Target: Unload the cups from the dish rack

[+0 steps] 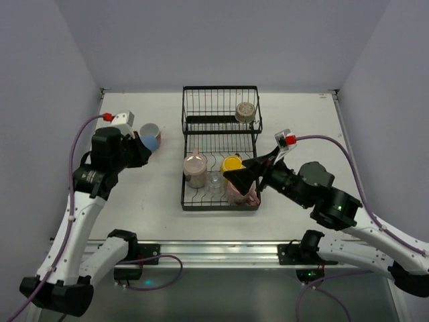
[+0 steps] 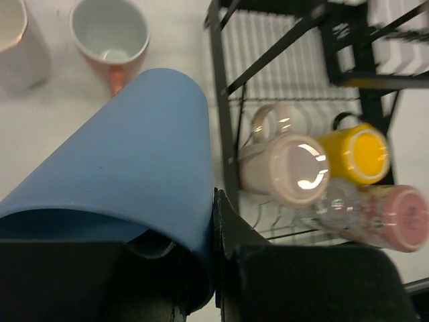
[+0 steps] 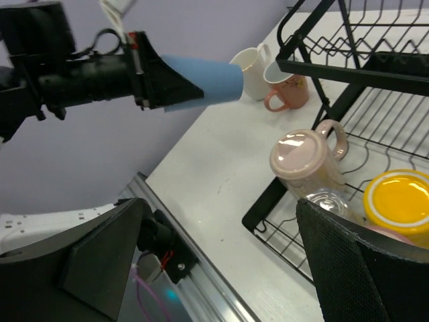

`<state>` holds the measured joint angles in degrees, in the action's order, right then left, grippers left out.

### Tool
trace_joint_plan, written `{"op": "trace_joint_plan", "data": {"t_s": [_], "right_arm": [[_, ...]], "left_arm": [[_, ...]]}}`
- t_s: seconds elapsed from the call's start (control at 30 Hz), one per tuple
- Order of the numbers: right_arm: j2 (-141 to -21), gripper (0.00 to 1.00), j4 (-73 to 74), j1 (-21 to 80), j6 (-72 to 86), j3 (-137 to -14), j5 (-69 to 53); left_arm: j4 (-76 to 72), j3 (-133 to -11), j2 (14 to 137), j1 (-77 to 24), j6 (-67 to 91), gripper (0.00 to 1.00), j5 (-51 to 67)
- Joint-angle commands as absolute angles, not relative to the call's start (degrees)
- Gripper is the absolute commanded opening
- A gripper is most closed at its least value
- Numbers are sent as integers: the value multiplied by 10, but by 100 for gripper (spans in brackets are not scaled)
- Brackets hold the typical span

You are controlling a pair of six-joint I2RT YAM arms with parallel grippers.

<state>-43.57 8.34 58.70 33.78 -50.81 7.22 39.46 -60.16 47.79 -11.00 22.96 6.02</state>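
The blue cup (image 2: 134, 161) goes down next as my left gripper tilts its fingers down, since open table lies below, short of the salmon-pink mug.
The black wire dish rack (image 1: 189, 201) stands mid-table. Its lower tier holds an upside-down pale pink mug (image 1: 195, 168), a clear glass (image 1: 214, 182), a yellow cup (image 1: 232, 163) and a pink patterned cup (image 1: 244, 196). A grey-beige cup (image 1: 245, 111) sits on the upper shelf. My left gripper (image 1: 144, 149) is shut on the wall of a blue cup (image 2: 134, 161), held above the table left of the rack. My right gripper (image 1: 244, 176) is open and empty above the patterned cup, its fingers (image 3: 362, 268) wide apart. No dark red cup shows.
A salmon-pink mug (image 1: 149, 128) and a white cup (image 1: 124, 121) stand upright on the table at the far left, just beyond the blue cup. The salmon mug (image 2: 110, 30) and white cup (image 2: 17, 43) show in the left wrist view. The table's near metal rail (image 1: 214, 251) runs along the front.
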Motion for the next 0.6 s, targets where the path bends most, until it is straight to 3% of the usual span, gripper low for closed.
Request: {"op": "trace_joint_plan", "data": {"t_s": [0.0,0.23,0.57], "right_arm": [[-420,99,212,586,277,-563,102],[-425,99,315,585,259,-570,116],[-410,99,301,586,260,-525,110]], "left_arm": [[452,-577,539,-109,171,0,-4],[439,-576,656,-108,167,0,-88],[465,-612,802,-108,170,6,-138]]}}
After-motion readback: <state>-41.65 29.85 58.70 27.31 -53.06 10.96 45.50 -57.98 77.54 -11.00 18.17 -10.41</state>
